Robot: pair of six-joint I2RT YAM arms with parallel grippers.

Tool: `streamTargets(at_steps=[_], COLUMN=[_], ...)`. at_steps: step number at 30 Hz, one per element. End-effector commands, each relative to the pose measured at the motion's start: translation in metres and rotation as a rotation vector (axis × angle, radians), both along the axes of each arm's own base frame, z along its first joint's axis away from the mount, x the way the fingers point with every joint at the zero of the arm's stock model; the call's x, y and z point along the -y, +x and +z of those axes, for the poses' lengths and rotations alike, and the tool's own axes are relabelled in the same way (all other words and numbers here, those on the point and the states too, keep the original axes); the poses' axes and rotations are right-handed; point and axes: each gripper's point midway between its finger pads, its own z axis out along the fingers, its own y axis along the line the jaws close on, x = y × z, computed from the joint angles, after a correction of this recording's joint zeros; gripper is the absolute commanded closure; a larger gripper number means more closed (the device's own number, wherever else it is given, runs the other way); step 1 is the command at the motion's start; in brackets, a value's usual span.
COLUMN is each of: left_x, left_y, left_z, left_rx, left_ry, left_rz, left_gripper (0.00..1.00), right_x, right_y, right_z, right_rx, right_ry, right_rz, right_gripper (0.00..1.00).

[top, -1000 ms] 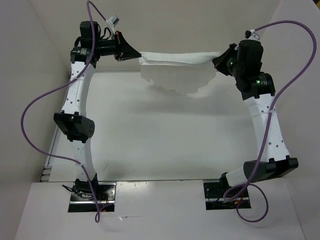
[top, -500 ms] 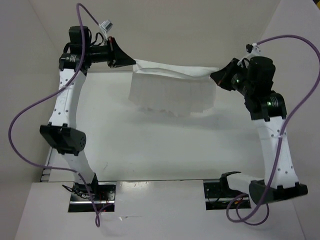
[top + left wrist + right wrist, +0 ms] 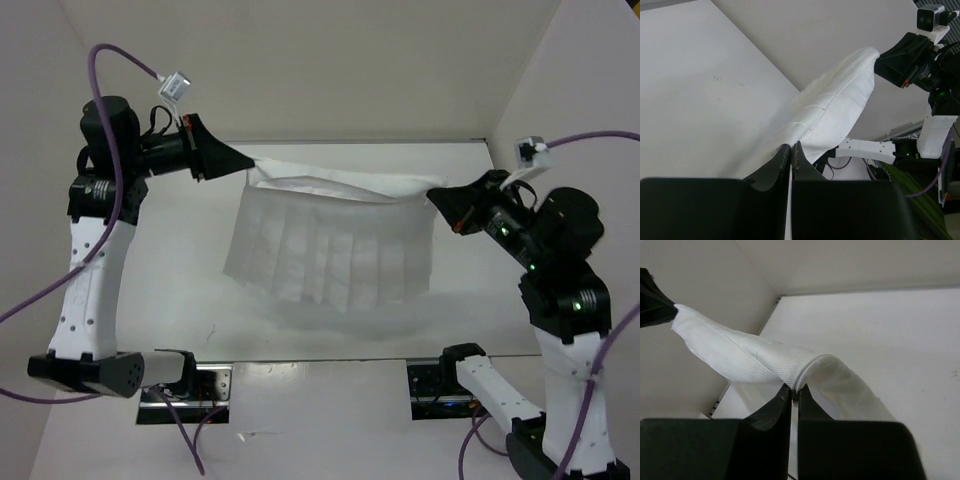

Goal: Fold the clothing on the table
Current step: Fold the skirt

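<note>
The pleated body of the clothing hangs below the taut band, so the robot's right gripper should next go down toward the tabletop, bring the held corner over the lower hem (image 3: 400,298) and let it go.
The clothing (image 3: 330,245) is a thin white pleated garment that hangs stretched in the air between both arms above the table (image 3: 180,300). My left gripper (image 3: 246,166) is shut on its upper left corner. My right gripper (image 3: 432,198) is shut on its upper right corner. The pleated body hangs down from the taut top band, and its lower hem sits near the table's front half. In the left wrist view the clothing (image 3: 832,107) runs from my left gripper (image 3: 791,146) across to the right gripper. In the right wrist view the band (image 3: 747,357) leaves my right gripper (image 3: 794,389) toward the left one.
White walls close in the table at the back and both sides. Purple cables (image 3: 30,300) loop off each arm. The arm bases (image 3: 185,385) are bolted at the near edge. The metal table edge (image 3: 320,360) runs along the back.
Both arms have pulled back toward the near side and lifted, carrying the clothing from the far edge to over the middle. The garment now hangs longer and fully spread.
</note>
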Motion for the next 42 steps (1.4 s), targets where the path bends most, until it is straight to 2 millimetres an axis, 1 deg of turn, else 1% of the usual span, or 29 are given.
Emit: streamTargets(at_steps=[1, 3, 4, 6, 7, 8, 9, 10, 11, 12, 13, 14, 15, 16, 18, 19, 20, 25, 26, 27, 28, 29, 31, 32, 34, 35, 37, 38, 42], left_x=[-0.014, -0.015, -0.015, -0.015, -0.015, -0.015, -0.014, -0.011, -0.01, -0.011, -0.01, -0.01, -0.01, -0.009, -0.003, 0.003, 0.003, 0.027, 0.026, 0.032, 0.04, 0.037, 0.042, 0.039, 0.033, 0.031, 0.022, 0.02, 0.007], left_y=[0.086, 0.112, 0.138, 0.165, 0.187, 0.199, 0.222, 0.231, 0.24, 0.262, 0.272, 0.278, 0.289, 0.301, 0.305, 0.306, 0.307, 0.291, 0.288, 0.275, 0.27, 0.261, 0.25, 0.228, 0.213, 0.194, 0.182, 0.169, 0.158], left_z=[-0.058, -0.077, -0.104, -0.124, -0.158, -0.173, -0.198, -0.212, -0.223, -0.242, -0.251, -0.257, -0.284, -0.267, -0.28, -0.275, -0.259, -0.259, -0.263, -0.272, -0.275, -0.261, -0.271, -0.293, -0.308, -0.335, -0.347, -0.361, -0.379], left_rx=[-0.124, -0.172, -0.238, -0.283, -0.36, -0.39, -0.432, -0.453, -0.475, -0.491, -0.499, -0.52, -0.564, -0.521, -0.561, -0.544, -0.521, -0.522, -0.534, -0.573, -0.566, -0.537, -0.557, -0.63, -0.679, -0.754, -0.779, -0.827, -0.846], left_ry=[0.038, 0.046, 0.055, 0.062, 0.07, 0.073, 0.077, 0.091, 0.093, 0.1, 0.101, 0.097, 0.102, 0.091, 0.094, 0.1, 0.097, 0.144, 0.158, 0.185, 0.188, 0.189, 0.17, 0.183, 0.206, 0.226, 0.247, 0.257, 0.311], left_rz=[0.12, 0.137, 0.144, 0.154, 0.152, 0.151, 0.15, 0.146, 0.145, 0.156, 0.156, 0.158, 0.156, 0.161, 0.142, 0.13, 0.131, 0.078, 0.085, 0.083, 0.068, 0.079, 0.082, 0.079, 0.111, 0.104, 0.129, 0.126, 0.172], left_gripper=[1.0, 1.0, 1.0, 1.0, 1.0, 1.0, 1.0, 1.0, 1.0, 1.0, 1.0, 1.0, 1.0, 1.0, 1.0, 1.0, 1.0, 1.0, 1.0, 1.0, 1.0, 1.0, 1.0, 1.0, 1.0, 1.0, 1.0, 1.0, 1.0], right_x=[0.0, -0.003, -0.003, -0.007, -0.003, -0.006, -0.002, 0.0, -0.004, 0.0, -0.001, -0.002, -0.002, -0.003, -0.001, -0.001, -0.002, 0.0, 0.0, 0.001, 0.008, 0.009, 0.017, 0.016, 0.02, 0.027, 0.039, 0.042, 0.061], right_y=[0.072, 0.097, 0.113, 0.149, 0.164, 0.191, 0.206, 0.222, 0.243, 0.256, 0.271, 0.283, 0.29, 0.298, 0.307, 0.307, 0.309, 0.293, 0.287, 0.277, 0.273, 0.268, 0.253, 0.245, 0.235, 0.229, 0.219, 0.213, 0.196], right_z=[-0.058, -0.085, -0.091, -0.126, -0.136, -0.16, -0.162, -0.172, -0.211, -0.223, -0.222, -0.255, -0.259, -0.254, -0.256, -0.256, -0.252, -0.262, -0.265, -0.277, -0.278, -0.284, -0.298, -0.307, -0.317, -0.324, -0.334, -0.34, -0.358], right_rx=[-0.2, -0.265, -0.266, -0.366, -0.388, -0.445, -0.457, -0.471, -0.566, -0.586, -0.58, -0.648, -0.649, -0.632, -0.62, -0.62, -0.611, -0.685, -0.705, -0.758, -0.771, -0.797, -0.874, -0.905, -0.959, -0.989, -1.042, -1.069, -1.149], right_ry=[-0.004, -0.001, -0.004, -0.013, -0.017, -0.028, -0.027, -0.038, -0.05, -0.062, -0.073, -0.092, -0.102, -0.099, -0.11, -0.11, -0.109, -0.137, -0.14, -0.149, -0.151, -0.155, -0.154, -0.16, -0.163, -0.17, -0.192, -0.208, -0.221], right_rz=[-0.069, -0.072, -0.087, -0.1, -0.123, -0.124, -0.136, -0.143, -0.132, -0.138, -0.134, -0.131, -0.127, -0.127, -0.136, -0.136, -0.136, -0.123, -0.122, -0.12, -0.14, -0.139, -0.144, -0.127, -0.133, -0.154, -0.194, -0.211, -0.25], right_gripper=[1.0, 1.0, 1.0, 1.0, 1.0, 1.0, 1.0, 1.0, 1.0, 1.0, 1.0, 1.0, 1.0, 1.0, 1.0, 1.0, 1.0, 1.0, 1.0, 1.0, 1.0, 1.0, 1.0, 1.0, 1.0, 1.0, 1.0, 1.0, 1.0])
